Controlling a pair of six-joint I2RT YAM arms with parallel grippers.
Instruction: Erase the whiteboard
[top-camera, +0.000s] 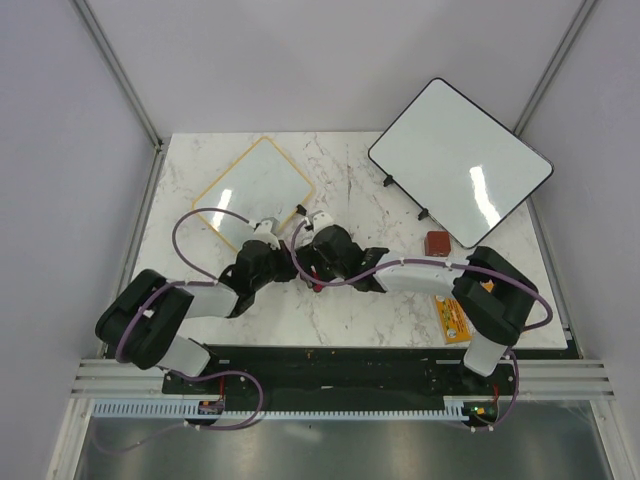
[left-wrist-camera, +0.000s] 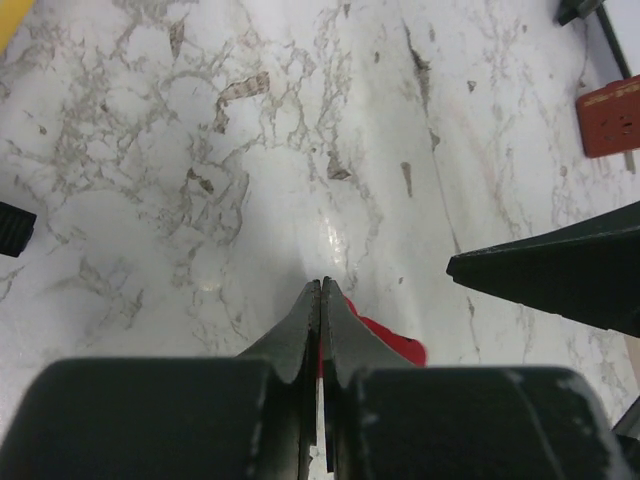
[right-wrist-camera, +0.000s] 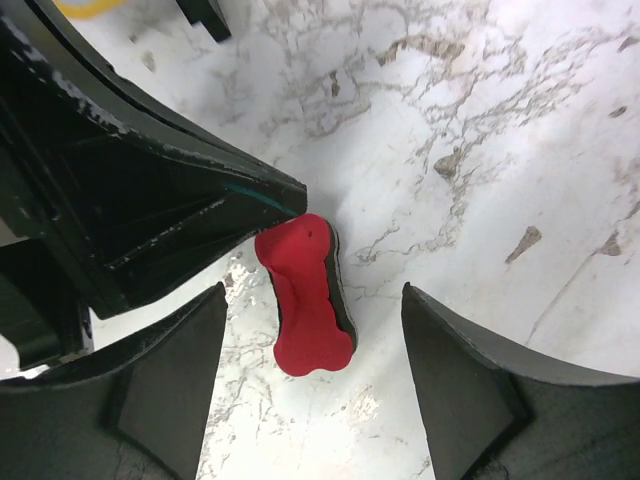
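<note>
The eraser is below, between both fingers, so my right gripper should next move down until its open fingers are on either side of the red eraser's narrow middle (right-wrist-camera: 304, 298), and then close.
The small yellow-framed whiteboard (top-camera: 255, 185) lies at the back left of the marble table, with a black clip (top-camera: 300, 210) at its right corner. A red bone-shaped eraser (right-wrist-camera: 305, 295) with a black underside lies flat on the table in front of the board. My right gripper (right-wrist-camera: 313, 292) is open, with one finger on each side of the eraser. My left gripper (left-wrist-camera: 322, 283) is shut, its tip over the eraser's far end; the red (left-wrist-camera: 398, 346) shows beneath its right finger. In the top view the two grippers meet at the table's middle, left (top-camera: 298, 268) and right (top-camera: 318, 274).
A larger black-framed whiteboard (top-camera: 460, 160) stands tilted at the back right. A brown-red block (top-camera: 438, 242) sits in front of it and also shows in the left wrist view (left-wrist-camera: 610, 115). An orange packet (top-camera: 453, 318) lies by the right arm's base.
</note>
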